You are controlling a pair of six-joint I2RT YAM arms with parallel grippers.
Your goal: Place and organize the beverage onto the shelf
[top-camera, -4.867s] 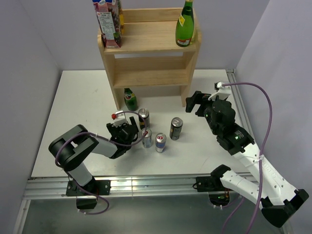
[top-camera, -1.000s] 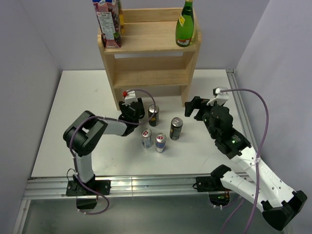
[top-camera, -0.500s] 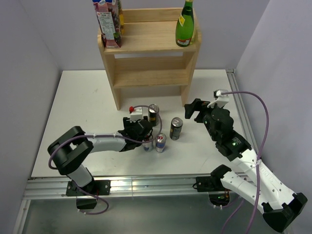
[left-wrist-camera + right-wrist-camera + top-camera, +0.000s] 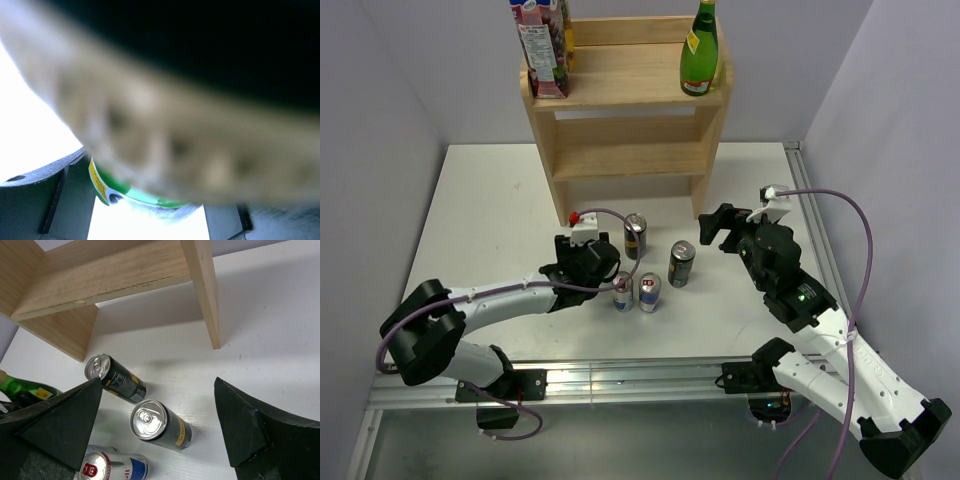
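The left gripper rises outward next and releases its green bottle on the top level's middle (image 4: 645, 82), which lies above and outward of it and still stands empty.
The wooden shelf (image 4: 625, 95) stands at the back, with a juice carton (image 4: 542, 45) and a green bottle (image 4: 700, 50) on its top tier. My left gripper (image 4: 588, 262) (image 4: 147, 222) is shut on a second green bottle (image 4: 145, 200) (image 4: 22, 387), which leans over and is hidden under the gripper in the top view. Two dark cans (image 4: 635, 235) (image 4: 681, 263) and two blue-silver cans (image 4: 622, 290) (image 4: 649, 292) stand on the table. My right gripper (image 4: 718, 224) (image 4: 158, 390) hangs open above the dark cans (image 4: 155, 424), holding nothing.
The shelf's lower tier (image 4: 630, 158) and its right leg (image 4: 202, 290) are close behind the cans. A blurred tan surface (image 4: 165, 130) fills most of the left wrist view. The white table (image 4: 480, 200) ends at a metal rail on the near side.
My left gripper has carried the green bottle away from the shelf's left leg, towards the near side and slightly left. The right arm has barely moved.
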